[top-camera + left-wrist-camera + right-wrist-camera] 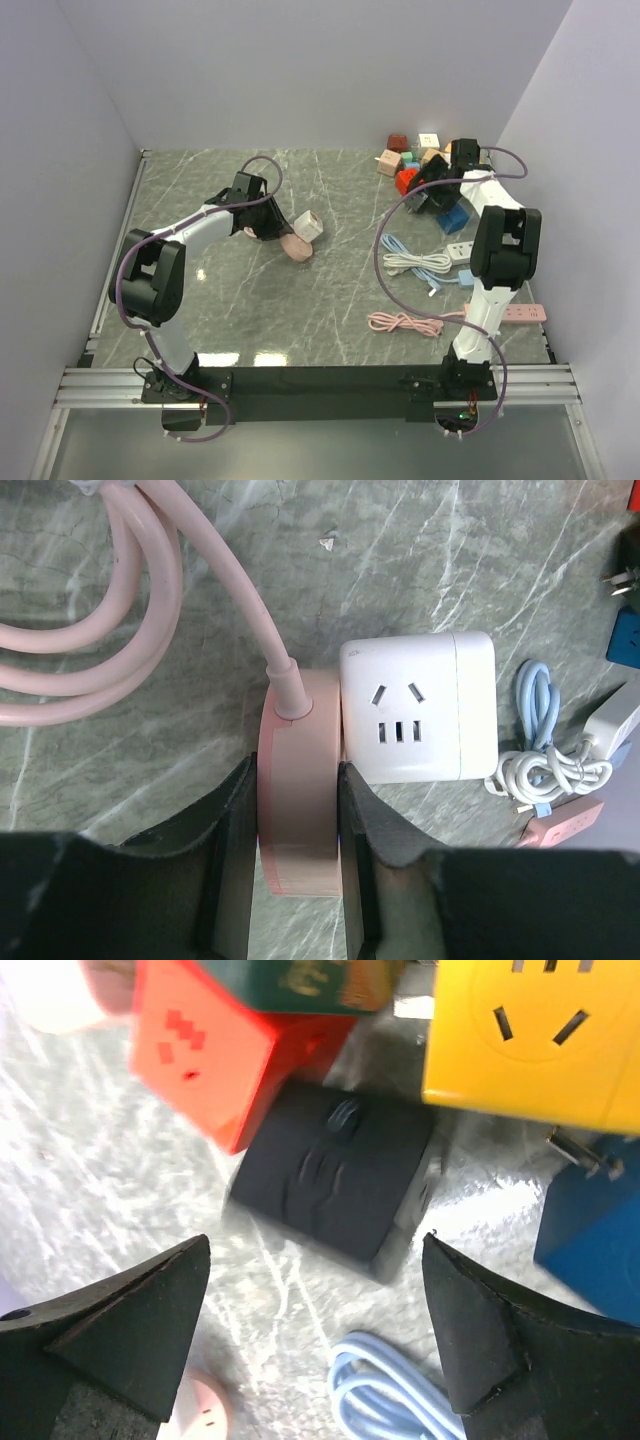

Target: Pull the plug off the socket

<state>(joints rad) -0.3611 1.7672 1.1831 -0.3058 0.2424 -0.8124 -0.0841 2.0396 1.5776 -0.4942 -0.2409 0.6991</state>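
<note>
To get onto the white socket [309, 226], my right gripper should first go to the left in the top view, away from the black cube, as only the round pink power strip is held.
In the left wrist view a round pink power strip with a thick pink cord [150, 580] lies flat against the side of a white cube socket [415, 708]. My left gripper [298, 770] is shut on the round power strip, one finger on each flat face. From above, the round power strip and socket [309, 226] sit mid-table, just right of the left gripper [270, 228]. My right gripper [320, 1290] stands open over a black cube [335, 1170] at the far right [440, 185], holding nothing.
Around the black cube are an orange-red cube [215, 1045], a yellow socket cube [535, 1040], a blue cube [595, 1250] and a light blue cable [395, 1390]. A white strip with coiled cables [420, 262], a pink cable [405, 322] and a pink strip [520, 313] lie at the right.
</note>
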